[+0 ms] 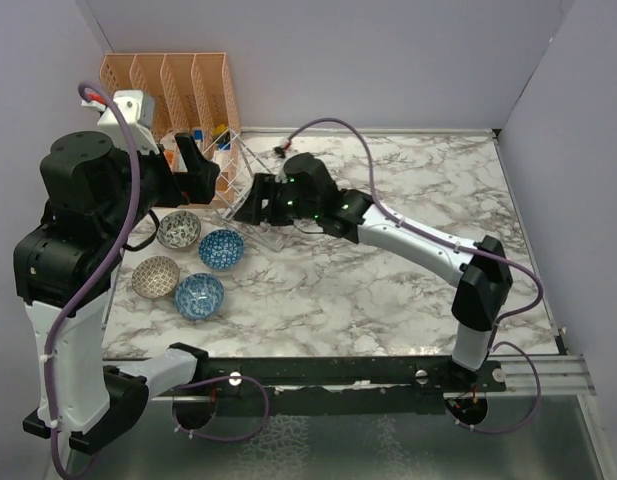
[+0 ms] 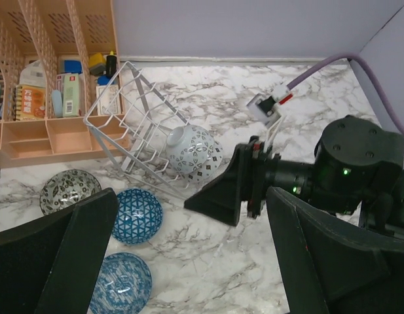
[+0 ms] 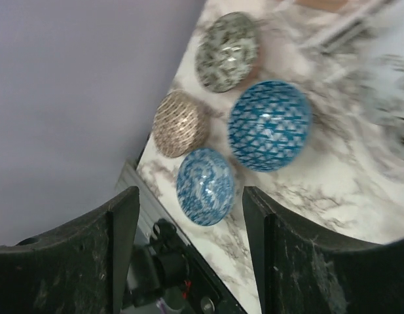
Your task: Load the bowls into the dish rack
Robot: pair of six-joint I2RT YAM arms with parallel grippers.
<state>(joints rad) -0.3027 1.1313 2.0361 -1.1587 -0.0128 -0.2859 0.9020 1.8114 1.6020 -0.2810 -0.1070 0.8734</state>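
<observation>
My right gripper moves back from the rack next, then down to the second blue bowl nearest the bar, onto that bowl's near rim (image 1: 199, 316) (image 3: 192, 219).
The wire dish rack (image 2: 133, 124) lies tilted on the marble beside the orange organiser, and also shows in the top view (image 1: 243, 185). A white bowl with a dark pattern (image 2: 192, 150) sits in it. On the table lie a grey bowl (image 1: 178, 230), a blue triangle-patterned bowl (image 1: 221, 249), a tan bowl (image 1: 155, 277) and a second blue bowl (image 1: 199, 296). My right gripper (image 1: 250, 203) is open and empty at the rack's near side. In its wrist view (image 3: 192, 255) it looks down on the bowls. My left gripper (image 2: 188, 261) is open and empty, above the bowls.
An orange plastic organiser (image 1: 173, 85) with tall dividers stands at the back left, with small items in its lower trays (image 2: 64, 91). Purple walls close the back and sides. The table's near edge has a black rail (image 1: 338, 375).
</observation>
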